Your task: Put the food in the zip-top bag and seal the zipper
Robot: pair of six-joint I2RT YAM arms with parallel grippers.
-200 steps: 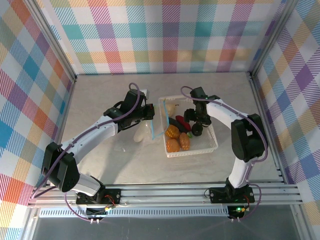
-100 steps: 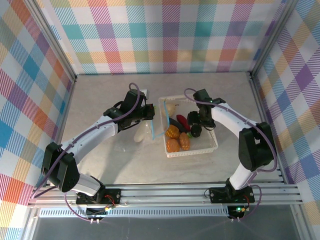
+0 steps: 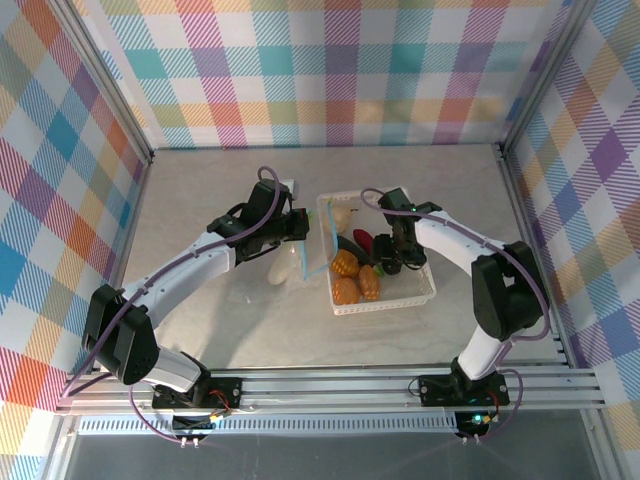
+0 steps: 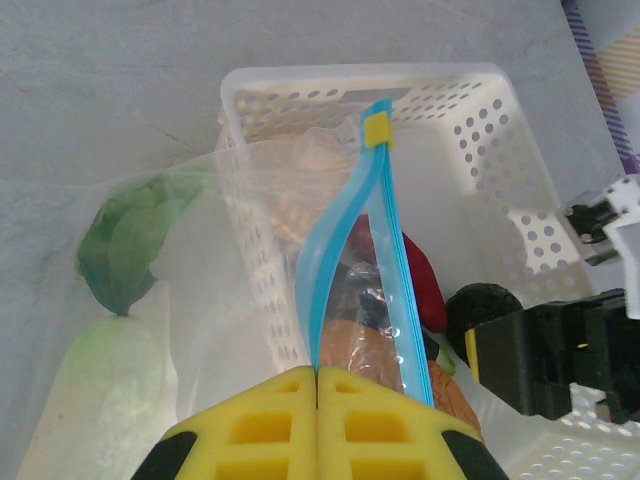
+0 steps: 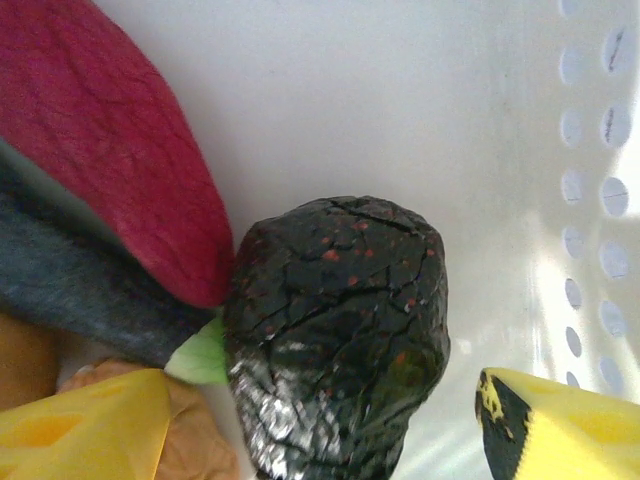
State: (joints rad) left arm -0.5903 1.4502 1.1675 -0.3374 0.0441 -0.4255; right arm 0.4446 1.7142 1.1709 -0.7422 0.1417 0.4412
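Note:
The right gripper's two yellow fingers are already on both sides of the black lump [image 3: 391, 268] [image 5: 335, 330] with open gaps, so the right gripper will next go down slightly around it and close those fingers on its sides.
The clear zip-top bag [image 4: 200, 260] hangs beside the white basket [image 3: 425, 290], mouth up. My left gripper [image 4: 318, 372] is shut on one lip of its light-blue zipper [image 4: 345, 240], and the mouth gapes slightly. A white radish [image 4: 95, 390] with green leaves lies inside the bag. In the basket lies the rest of the food: orange bread pieces [image 3: 345, 265], a red piece [image 5: 110, 150], a dark eggplant [image 5: 80, 290] and a black lump [image 5: 335, 330]. My right gripper [image 5: 320, 430] is open low in the basket, one yellow finger [image 5: 560, 425] on each side of the black lump, with gaps.
The basket's perforated wall [image 5: 600, 180] stands close on the right of the black lump. A pale shell-shaped piece [image 3: 340, 215] lies at the basket's far end. Bare table [image 3: 220, 330] spreads around the bag and basket, inside plaid walls.
My right gripper has turned and moved level over the black lump in the basket. The left gripper and the bag have stayed where they were.

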